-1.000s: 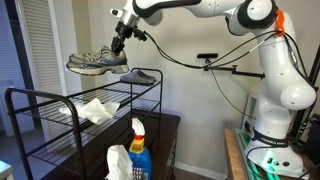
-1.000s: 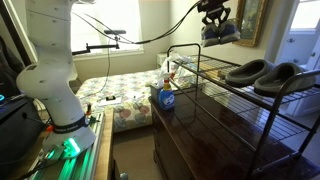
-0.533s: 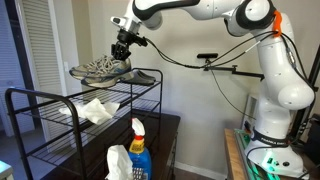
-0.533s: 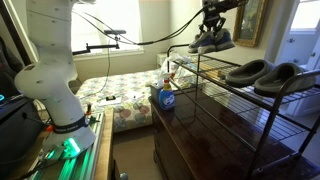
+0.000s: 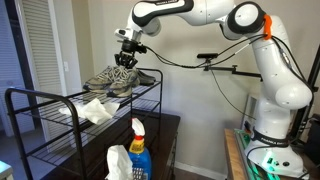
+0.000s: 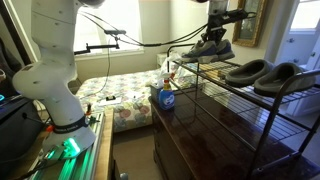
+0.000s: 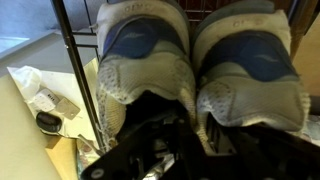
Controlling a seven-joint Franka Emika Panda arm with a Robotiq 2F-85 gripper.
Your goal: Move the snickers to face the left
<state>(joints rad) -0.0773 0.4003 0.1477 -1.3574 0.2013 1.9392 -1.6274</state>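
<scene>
The top shelf's far end [image 6: 208, 62] lies below my gripper, under the hanging sneakers, so I will lower them slightly until their soles touch the shelf wires, then let the pair go.
A pair of grey and blue sneakers [image 5: 110, 78] hangs from my gripper [image 5: 127, 55] at the far end of the black wire rack's top shelf [image 5: 60, 98]. The soles are at or just above the shelf wires; I cannot tell if they touch. In an exterior view the sneakers [image 6: 208, 48] sit under the gripper [image 6: 215, 28]. In the wrist view both sneakers [image 7: 145, 50] fill the frame side by side. The gripper [image 7: 195, 125] is shut on their adjoining inner walls.
A pair of grey slippers [image 6: 262, 72] lies on the same top shelf, beside the sneakers [image 5: 146, 76]. A white cloth [image 5: 97, 110] lies on the lower shelf. A blue spray bottle [image 5: 138, 150] and a tissue box [image 5: 119, 163] stand on the dark dresser [image 6: 200, 140].
The gripper has carried the sneakers down and in over the rack's top shelf, toward the slippers. The sneakers have turned with it.
</scene>
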